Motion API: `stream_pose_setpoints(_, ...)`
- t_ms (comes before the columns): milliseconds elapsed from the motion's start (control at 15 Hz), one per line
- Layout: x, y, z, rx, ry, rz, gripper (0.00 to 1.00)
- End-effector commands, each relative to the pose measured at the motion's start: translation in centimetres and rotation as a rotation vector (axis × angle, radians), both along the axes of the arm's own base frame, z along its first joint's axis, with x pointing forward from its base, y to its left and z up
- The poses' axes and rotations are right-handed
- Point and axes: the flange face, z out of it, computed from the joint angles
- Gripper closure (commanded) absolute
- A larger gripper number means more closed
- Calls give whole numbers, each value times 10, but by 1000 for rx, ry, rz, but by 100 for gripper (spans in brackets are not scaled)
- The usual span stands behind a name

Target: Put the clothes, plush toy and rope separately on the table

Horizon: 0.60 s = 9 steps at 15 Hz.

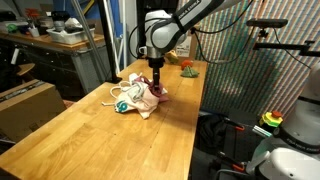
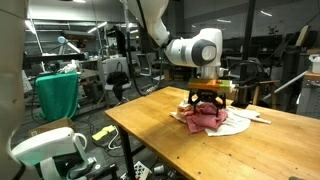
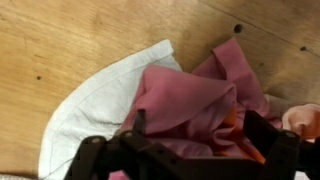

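My gripper lowers slightly and closes next. The raised fold of pink cloth (image 2: 206,111) (image 3: 180,100) tops the pile and lies just below, between its open fingers.
The clothes lie in one pile on the wooden table (image 1: 100,140). A pink garment (image 3: 195,95) sits on top, over a cream-white cloth (image 3: 95,105). In an exterior view a teal-marked cloth (image 1: 122,103) and loops of white rope (image 1: 115,91) lie at the pile's edge. My gripper (image 3: 200,135) hangs open just above the pink garment (image 1: 151,95), its fingers (image 3: 135,125) standing wide on either side of the folds with nothing gripped. An orange patch (image 3: 232,125) shows under the pink fabric; I cannot tell whether it is the plush toy. The gripper (image 2: 208,100) also shows over the pile (image 2: 203,117).
A brown cardboard box (image 1: 25,105) stands beside the table's long edge. A small orange and green object (image 1: 187,68) sits near the far end of the table. Benches and racks crowd the background, and my own arm's base (image 1: 275,140) stands past the table's edge.
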Motion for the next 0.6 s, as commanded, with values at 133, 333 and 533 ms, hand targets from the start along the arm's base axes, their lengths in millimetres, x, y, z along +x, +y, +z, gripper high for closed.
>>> stream_pose_setpoints(133, -1, 6, -17, -89, -58, -4, 0)
stream_pose_setpoints(333, -1, 6, -24, -113, -57, -14, 1)
stream_pose_setpoints(533, 1, 2, -25, -126, -59, -35, 30)
